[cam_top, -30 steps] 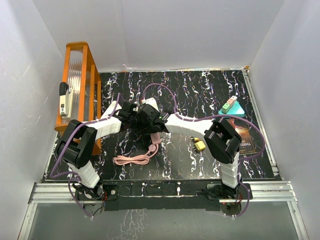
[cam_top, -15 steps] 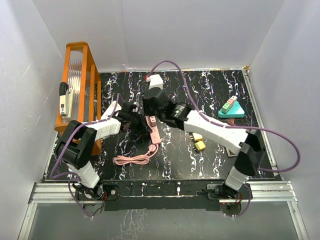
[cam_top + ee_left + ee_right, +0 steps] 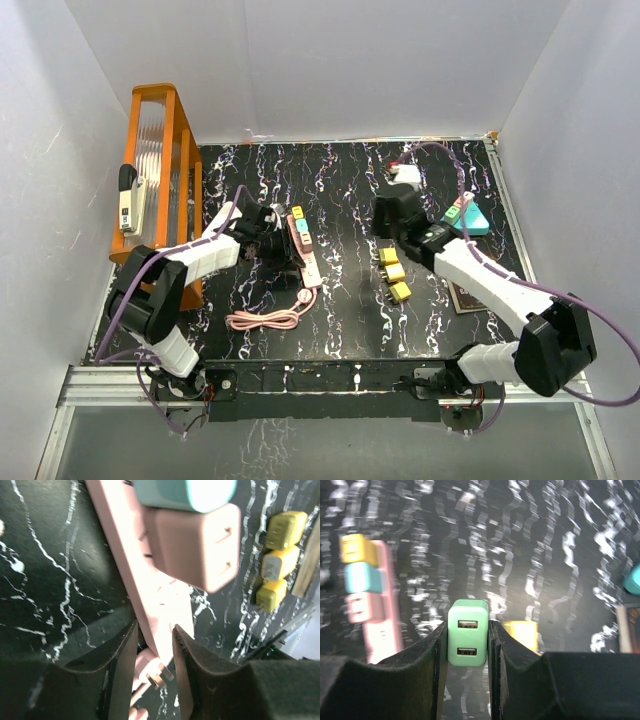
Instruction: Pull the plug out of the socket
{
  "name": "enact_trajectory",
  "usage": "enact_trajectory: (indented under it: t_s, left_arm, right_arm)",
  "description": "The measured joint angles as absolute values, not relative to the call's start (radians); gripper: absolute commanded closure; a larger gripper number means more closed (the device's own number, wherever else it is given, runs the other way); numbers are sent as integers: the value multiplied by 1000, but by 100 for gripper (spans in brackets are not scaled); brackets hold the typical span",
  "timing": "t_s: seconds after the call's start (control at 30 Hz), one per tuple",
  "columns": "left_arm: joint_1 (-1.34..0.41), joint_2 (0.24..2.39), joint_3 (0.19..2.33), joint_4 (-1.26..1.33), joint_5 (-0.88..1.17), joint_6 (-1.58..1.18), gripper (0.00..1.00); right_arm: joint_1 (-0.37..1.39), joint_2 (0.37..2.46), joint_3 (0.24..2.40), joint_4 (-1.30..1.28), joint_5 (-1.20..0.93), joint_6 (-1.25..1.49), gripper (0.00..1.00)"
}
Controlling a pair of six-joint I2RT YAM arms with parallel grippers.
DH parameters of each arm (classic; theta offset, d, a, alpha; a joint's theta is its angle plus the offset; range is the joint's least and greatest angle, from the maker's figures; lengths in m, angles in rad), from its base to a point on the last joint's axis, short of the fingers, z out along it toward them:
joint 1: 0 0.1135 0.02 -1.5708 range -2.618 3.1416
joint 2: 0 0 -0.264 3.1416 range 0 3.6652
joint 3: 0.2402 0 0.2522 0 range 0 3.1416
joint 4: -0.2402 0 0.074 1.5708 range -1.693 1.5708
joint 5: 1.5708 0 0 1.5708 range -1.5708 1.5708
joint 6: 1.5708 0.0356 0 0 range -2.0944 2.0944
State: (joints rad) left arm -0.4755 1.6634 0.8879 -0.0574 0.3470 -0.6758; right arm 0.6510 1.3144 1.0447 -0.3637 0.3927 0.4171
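My right gripper will next move down onto the bare tabletop beyond the yellow plugs and let go of the green plug there, because the green plug already hangs clear of the power strip (image 3: 303,250).
A pink power strip (image 3: 303,250) lies left of the table's centre with a yellow plug (image 3: 355,547), a teal plug (image 3: 185,492) and a pink plug (image 3: 195,545) in its sockets. My left gripper (image 3: 281,243) is open above the strip's edge (image 3: 150,605), near the cable end. My right gripper (image 3: 467,645) is shut on a green two-port USB plug (image 3: 467,632), held above the table right of the strip (image 3: 382,625) and apart from it. In the top view the right gripper (image 3: 392,222) hides the green plug.
Three loose yellow plugs (image 3: 394,272) lie under and beside the right arm. The strip's pink cable (image 3: 265,320) is coiled near the front. An orange rack (image 3: 160,170) stands at the left, a teal block holder (image 3: 463,217) and a book (image 3: 470,292) at the right.
My right gripper has come off the power strip with the green plug in it and swung to the right. The left gripper has let go of the strip and risen a little.
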Motion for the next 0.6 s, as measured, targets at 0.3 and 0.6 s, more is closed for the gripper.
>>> enact_trajectory:
  t_s: [0.3, 0.6]
  left_arm:
    - [-482, 1414, 929, -144, 400, -639, 54]
    - [-488, 1285, 859, -146, 424, -677, 51]
  right_arm:
    - [223, 1393, 903, -278, -128, 419, 92]
    - [103, 1650, 918, -139, -566, 457, 91]
